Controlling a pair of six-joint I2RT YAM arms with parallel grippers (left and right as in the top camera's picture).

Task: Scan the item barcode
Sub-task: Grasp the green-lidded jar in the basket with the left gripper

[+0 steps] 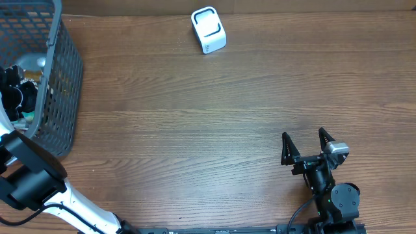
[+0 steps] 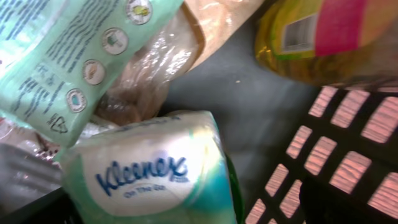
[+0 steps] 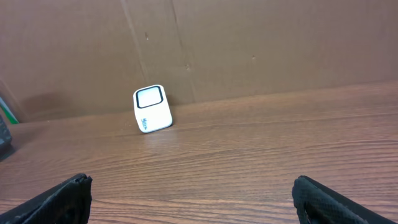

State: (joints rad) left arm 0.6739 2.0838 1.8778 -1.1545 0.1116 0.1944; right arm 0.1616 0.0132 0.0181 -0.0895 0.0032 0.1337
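Observation:
The Kleenex tissue pack [image 2: 149, 174] comes between the straddling fingers next as my left gripper moves deeper down into the basket, since it lies just below, between the open fingers.
The white barcode scanner [image 1: 208, 30] stands at the table's far edge; the right wrist view shows it [image 3: 152, 109] against the cardboard wall. My left gripper [image 2: 174, 208] is down inside the grey mesh basket [image 1: 62, 91], open. Only its dark fingers [image 2: 326, 205] show at the bottom corners. A Kleenex tissue pack [image 2: 149, 174] lies between them, close under the camera. Around it are a mint-green pack [image 2: 62, 56], a brown bag [image 2: 168, 56] and a yellow package [image 2: 311, 37] with a barcode label. My right gripper [image 1: 304, 146] rests open and empty at the near right of the table.
The basket's mesh wall [image 2: 336, 162] stands close on the right of the left gripper. The left arm [image 1: 32, 175] reaches up from the table's near left corner. Bare wooden tabletop [image 1: 195, 130] lies between the basket, the scanner and the right gripper.

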